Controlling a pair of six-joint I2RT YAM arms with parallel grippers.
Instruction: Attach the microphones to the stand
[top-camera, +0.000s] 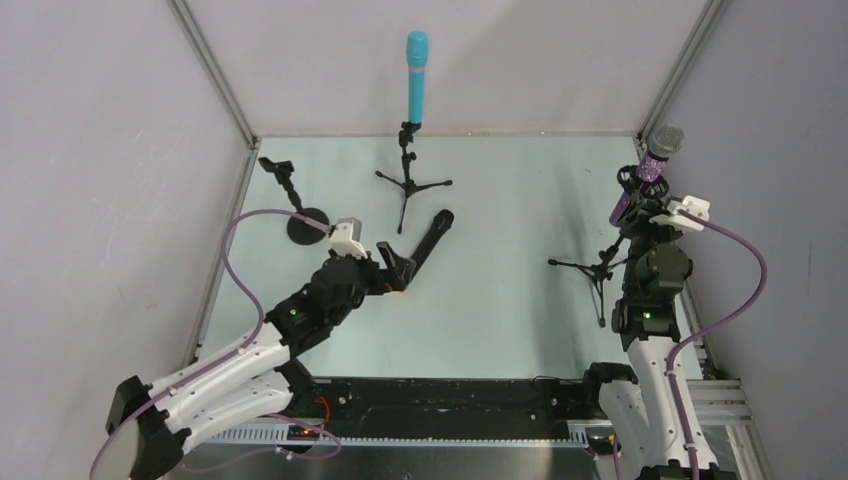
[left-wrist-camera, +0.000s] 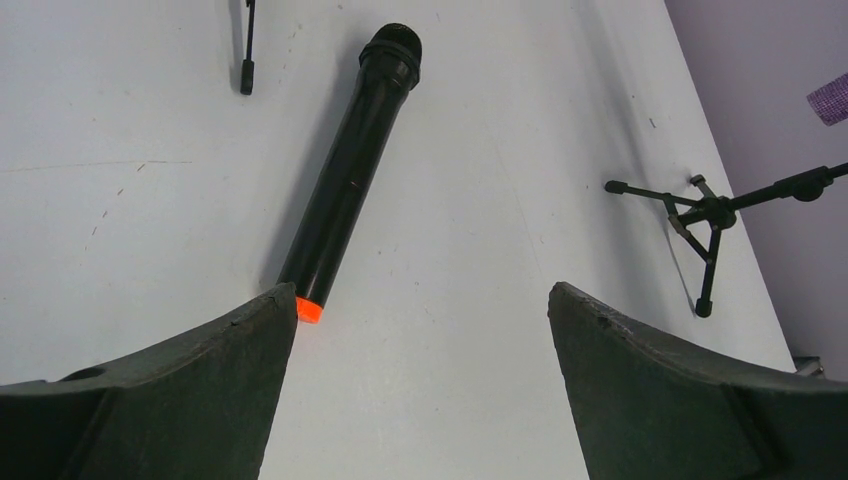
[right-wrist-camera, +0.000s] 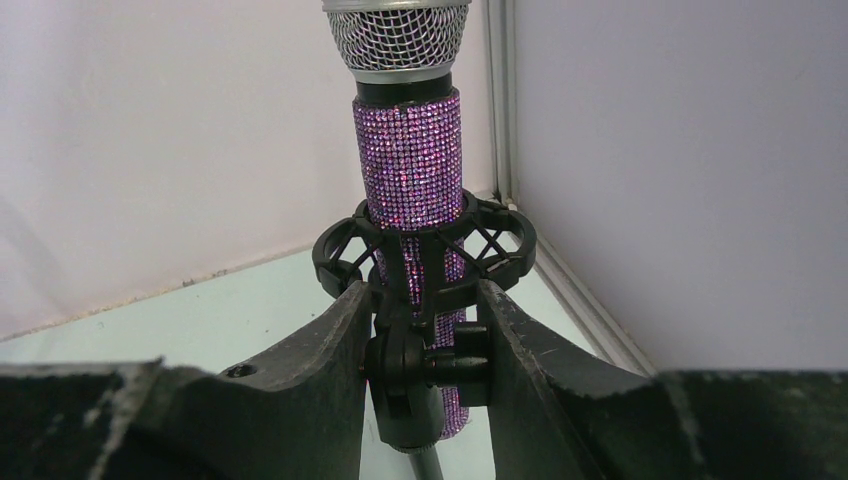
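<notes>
The robot's right gripper needs to lower the pivot joint toward the tripod legs below the gripper next and let go of it, because the purple microphone (right-wrist-camera: 410, 160) is already in the clip.
The black microphone (top-camera: 428, 243) with an orange end (left-wrist-camera: 309, 310) lies flat on the table. My left gripper (top-camera: 397, 268) hovers open at that orange end, which sits just beside the left finger (left-wrist-camera: 240, 350); nothing is between the jaws. The turquoise microphone (top-camera: 416, 75) stands upright in the back tripod stand (top-camera: 405, 185). The purple glitter microphone (right-wrist-camera: 410, 160) with its silver mesh head sits in the black shock-mount clip (right-wrist-camera: 500, 245) of the right stand (top-camera: 600, 270). My right gripper (right-wrist-camera: 425, 350) is shut on the clip's swivel joint below that microphone.
A round-base stand (top-camera: 300, 215) with a bare clip is at the back left. The right stand's tripod legs (left-wrist-camera: 700, 225) spread over the table. Enclosure walls and frame posts (top-camera: 215, 70) close in the left, back and right sides.
</notes>
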